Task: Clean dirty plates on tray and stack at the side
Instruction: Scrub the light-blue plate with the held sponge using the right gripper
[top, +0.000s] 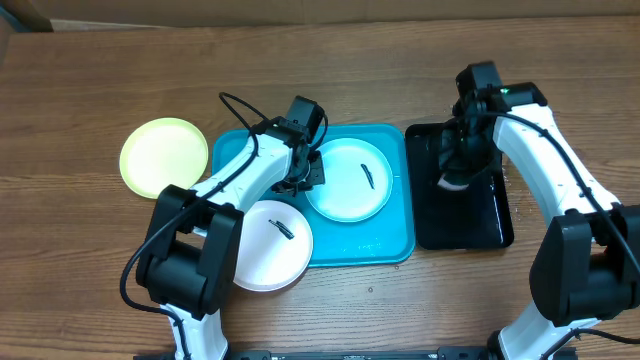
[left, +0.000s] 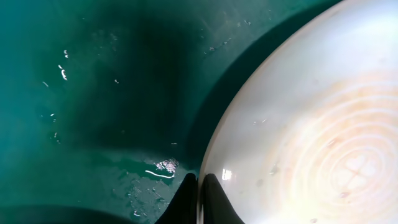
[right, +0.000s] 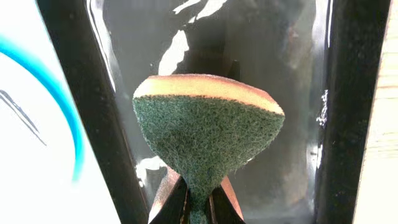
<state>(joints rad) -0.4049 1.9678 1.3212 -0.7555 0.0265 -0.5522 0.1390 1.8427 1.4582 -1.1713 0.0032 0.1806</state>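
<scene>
The pale plate has a dark smear, so my right gripper will move across to it next and wipe the smear off. Then my right gripper will return over the black tray (right: 267, 56) and release the sponge (right: 208, 130).
On the turquoise tray (top: 395, 235) lies a pale plate (top: 345, 190) with a dark smear. My left gripper (top: 311, 176) is shut on that plate's left rim; in the left wrist view its fingertips (left: 199, 190) pinch the plate (left: 311, 137) edge over the wet tray (left: 93, 93). A white plate (top: 262, 250) with a smear lies half over the tray's front left corner. A yellow-green plate (top: 160, 155) rests on the table to the left. My right gripper (top: 457, 165) (right: 199, 208) is shut on a green-faced sponge (right: 208, 130) above the black tray (top: 480, 220).
The black tray (right: 273, 56) holds a film of water and sits right of the turquoise tray. Bare wooden table surrounds both trays. A cable loops off the left arm (top: 235, 105).
</scene>
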